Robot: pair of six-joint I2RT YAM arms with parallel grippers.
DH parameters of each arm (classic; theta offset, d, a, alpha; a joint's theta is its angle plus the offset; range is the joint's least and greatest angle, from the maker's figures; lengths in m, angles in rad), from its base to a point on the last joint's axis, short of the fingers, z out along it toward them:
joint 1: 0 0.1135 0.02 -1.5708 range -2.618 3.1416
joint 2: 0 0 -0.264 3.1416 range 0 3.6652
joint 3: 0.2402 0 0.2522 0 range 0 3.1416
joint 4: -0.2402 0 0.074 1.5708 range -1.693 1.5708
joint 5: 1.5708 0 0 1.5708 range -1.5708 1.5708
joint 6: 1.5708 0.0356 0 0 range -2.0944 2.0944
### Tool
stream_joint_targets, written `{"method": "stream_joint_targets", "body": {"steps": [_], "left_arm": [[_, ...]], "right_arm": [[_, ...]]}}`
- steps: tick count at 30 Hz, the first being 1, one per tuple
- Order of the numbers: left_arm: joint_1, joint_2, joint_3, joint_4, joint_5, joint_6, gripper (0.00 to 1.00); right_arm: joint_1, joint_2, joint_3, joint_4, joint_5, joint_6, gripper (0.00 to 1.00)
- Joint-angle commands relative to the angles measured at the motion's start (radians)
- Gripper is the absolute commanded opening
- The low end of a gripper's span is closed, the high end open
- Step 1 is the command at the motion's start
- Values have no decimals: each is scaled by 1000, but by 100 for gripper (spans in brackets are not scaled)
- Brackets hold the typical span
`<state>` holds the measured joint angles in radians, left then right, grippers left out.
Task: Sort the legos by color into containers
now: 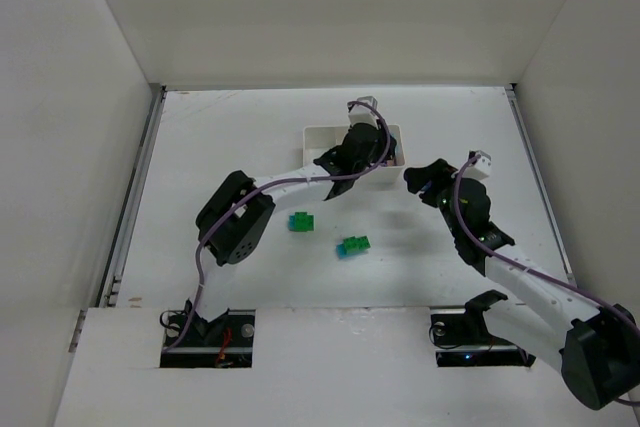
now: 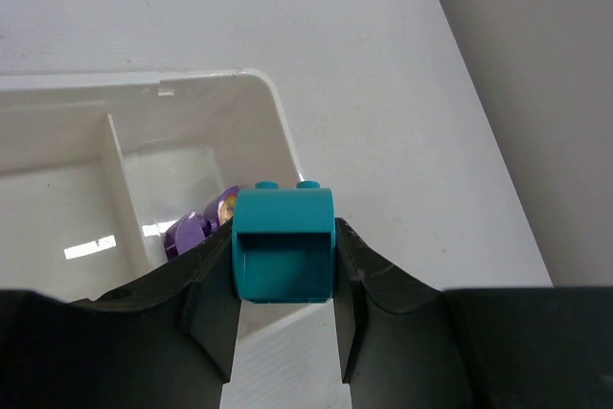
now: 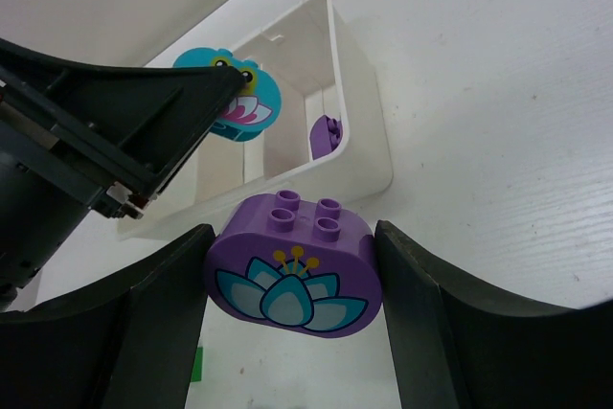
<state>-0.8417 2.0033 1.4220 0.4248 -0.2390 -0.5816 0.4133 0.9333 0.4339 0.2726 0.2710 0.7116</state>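
I will next take my left gripper over the tray's divider to the neighboring section on its left in the top view and release, since this tray end holds purple.
My left gripper (image 2: 283,238) is shut on a teal lego (image 2: 283,254), hanging over the right end of the white tray (image 2: 273,112). A purple lego (image 2: 194,228) lies in that end compartment. My right gripper (image 3: 294,237) is shut on a purple lego with a printed lotus (image 3: 292,270), held just outside the tray's wall (image 3: 369,155). From that view the teal lego (image 3: 246,95) and the purple one inside (image 3: 328,133) also show. Seen from above, the left gripper (image 1: 362,147) covers the tray (image 1: 318,134) and the right gripper (image 1: 425,180) sits to its right.
A green lego (image 1: 300,221) and a green-and-teal clump (image 1: 352,246) lie on the table in front of the tray. The left arm's elbow (image 1: 235,217) stands left of them. White walls enclose the table on three sides.
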Motion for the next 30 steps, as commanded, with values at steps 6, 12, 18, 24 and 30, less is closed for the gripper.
{"method": "stream_joint_targets", "body": {"steps": [6, 12, 18, 24, 30], "left_arm": [[11, 28, 83, -20, -2, 23, 20], [14, 57, 114, -44, -2, 31, 22], [17, 58, 112, -44, -6, 34, 23], [16, 43, 109, -44, -3, 45, 23], [16, 31, 97, -35, -6, 49, 22]], "right_arm": [[-1, -4, 0, 66, 14, 6, 56], [-1, 2, 2, 66, 17, 6, 56], [-1, 7, 2, 68, 17, 6, 55], [-1, 2, 0, 68, 16, 6, 55], [-1, 9, 3, 68, 17, 5, 55]]}}
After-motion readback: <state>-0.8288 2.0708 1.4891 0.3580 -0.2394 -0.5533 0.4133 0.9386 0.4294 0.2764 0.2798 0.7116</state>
